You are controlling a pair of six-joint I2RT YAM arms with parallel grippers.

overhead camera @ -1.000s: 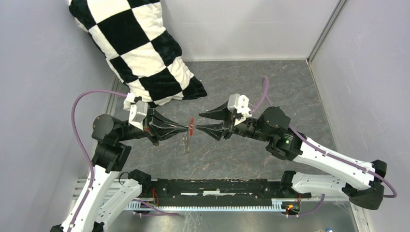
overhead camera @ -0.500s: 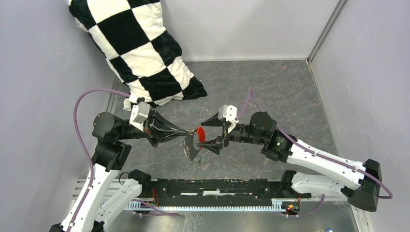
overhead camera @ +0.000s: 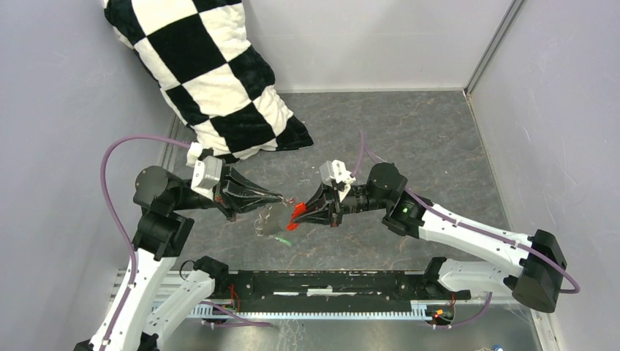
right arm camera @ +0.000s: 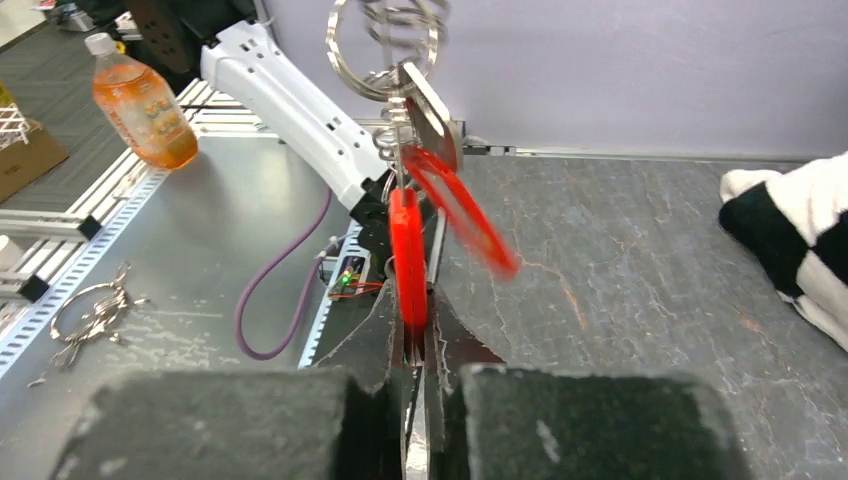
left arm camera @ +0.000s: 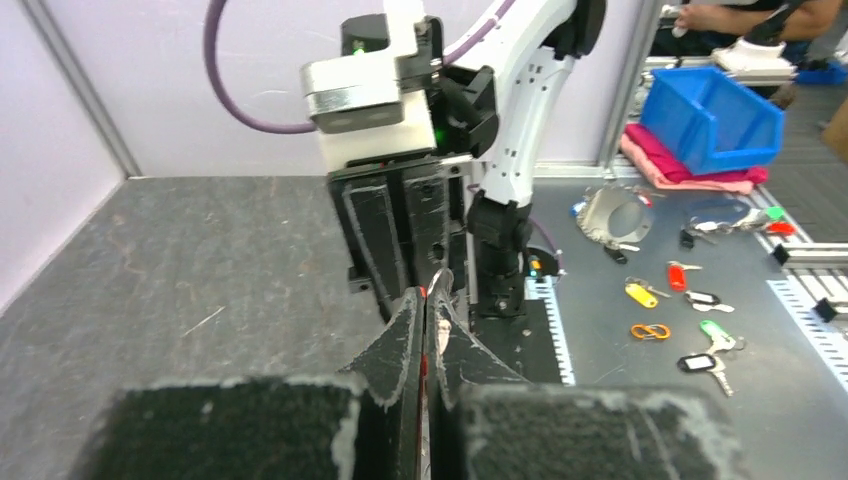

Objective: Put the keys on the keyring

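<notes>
The robot's right gripper will next tilt downward and lower the red piece [right arm camera: 407, 250] outward onto the table, together with the keyring [right arm camera: 385, 45] attached to it.
My left gripper [overhead camera: 284, 199] is shut; in the left wrist view [left arm camera: 428, 295] a thin red edge shows between its fingers and a bit of silver metal at the tips, so it holds the bunch. The silver keyring [right arm camera: 385, 45] hangs at the top of the right wrist view with a plain silver key [right arm camera: 432, 118] and a blurred, swinging red oval [right arm camera: 465, 215]. My right gripper [overhead camera: 295, 217] [right arm camera: 413, 325] is shut on a red plastic piece [right arm camera: 407, 250] seen edge-on; I cannot tell whether it is tag or key head. The green tag [overhead camera: 284, 241] dangles below.
A black-and-white checkered pillow [overhead camera: 212, 73] leans in the back left corner and shows at the right wrist view's right edge [right arm camera: 800, 240]. Grey walls enclose the stone-patterned floor [overhead camera: 409, 131]. Outside lie loose keys [left arm camera: 690, 300], a blue bin [left arm camera: 715, 115] and an orange bottle [right arm camera: 145, 100].
My right gripper was open; it has moved left and down and shut on the red piece. The ring and tags have swung down below my left gripper's tips.
</notes>
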